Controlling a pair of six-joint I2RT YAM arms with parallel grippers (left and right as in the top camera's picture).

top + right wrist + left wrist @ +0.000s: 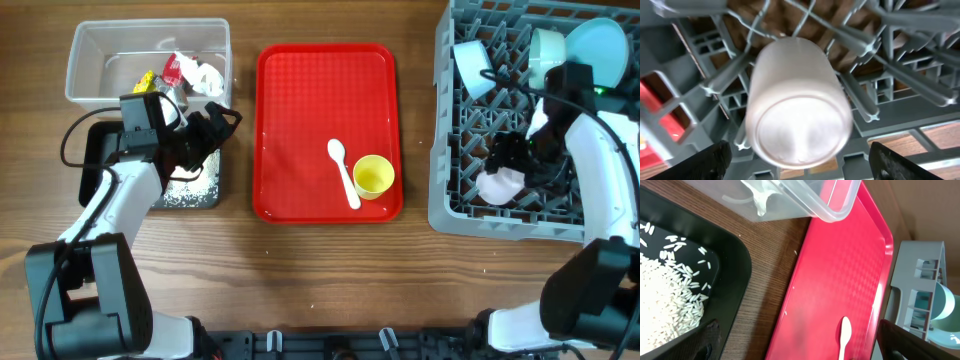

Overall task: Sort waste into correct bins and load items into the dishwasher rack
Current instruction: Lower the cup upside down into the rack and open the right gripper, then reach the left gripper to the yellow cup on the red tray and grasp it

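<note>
My left gripper moves across the red tray [300, 120], past the spoon and down onto the yellow cup's rim [358, 165] next, because the cup's opening faces up there.
A red tray [300, 120] holds a white spoon [343, 172] and a yellow cup [374, 176]. My left gripper [220, 125] is open and empty, hovering between the black tray of rice [95, 140] and the red tray. In the left wrist view the open jaws [797, 330] frame the red tray's edge [840, 270] and the spoon [845, 335]. My right gripper [505, 165] is open inside the grey dishwasher rack [450, 190]. Its fingers [799, 147] stand apart on either side of a pink cup [797, 110] lying bottom-up on the rack tines.
A clear bin [90, 60] with mixed waste stands at the back left; its corner shows in the left wrist view [830, 210]. Rice [665, 295] lies in the black tray. The rack also holds a white cup [472, 62], a mint bowl [548, 52] and a light blue plate [600, 45].
</note>
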